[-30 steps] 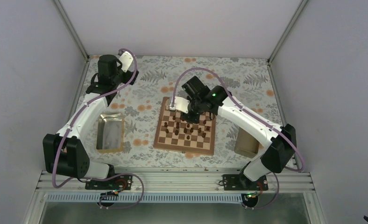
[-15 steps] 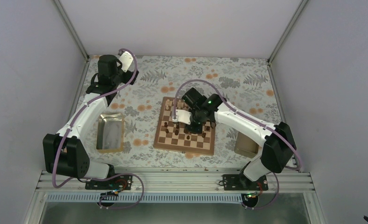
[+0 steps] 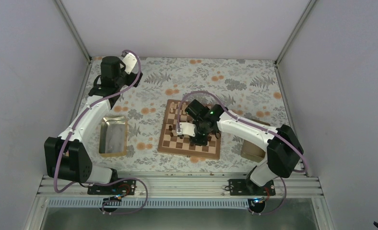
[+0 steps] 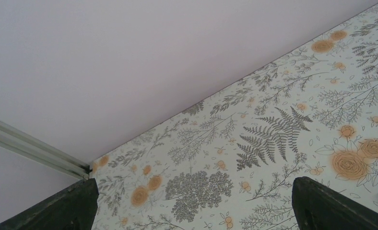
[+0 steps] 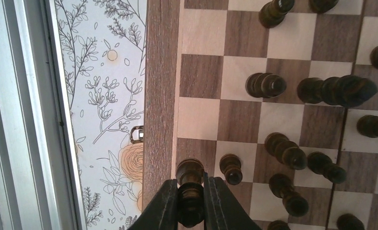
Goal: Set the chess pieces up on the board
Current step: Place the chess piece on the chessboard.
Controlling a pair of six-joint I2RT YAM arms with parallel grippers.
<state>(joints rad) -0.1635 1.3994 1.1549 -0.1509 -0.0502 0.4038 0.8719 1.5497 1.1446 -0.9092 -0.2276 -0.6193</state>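
I will carry the dark piece with my right gripper next, down onto the dark square (image 3: 192, 147) (image 5: 194, 160) beside the board's plain border.
The board (image 3: 211, 151) lies mid-table, with several dark brown chess pieces (image 3: 183, 132) standing on it. My right gripper (image 3: 198, 139) hovers over the board's near part. In the right wrist view the right gripper (image 5: 191, 191) is shut on a dark piece (image 5: 190, 171), held over a dark square beside the board's plain border (image 5: 160, 96). Other dark pieces (image 5: 266, 85) stand to its right, the closest one (image 5: 231, 168) a square away. My left gripper (image 3: 131, 67) is at the far left corner. In the left wrist view it (image 4: 192, 211) is open and empty above the flowered cloth.
A metal tray (image 3: 113, 136) lies left of the board. Another tray (image 3: 252, 149) lies right of it, partly hidden by the right arm. A small metal clasp (image 5: 136, 134) sticks out of the board's edge. An aluminium rail (image 3: 177, 184) runs along the near edge.
My right gripper has moved from the board's far side toward its near side, carrying the dark piece. The left arm has not moved.
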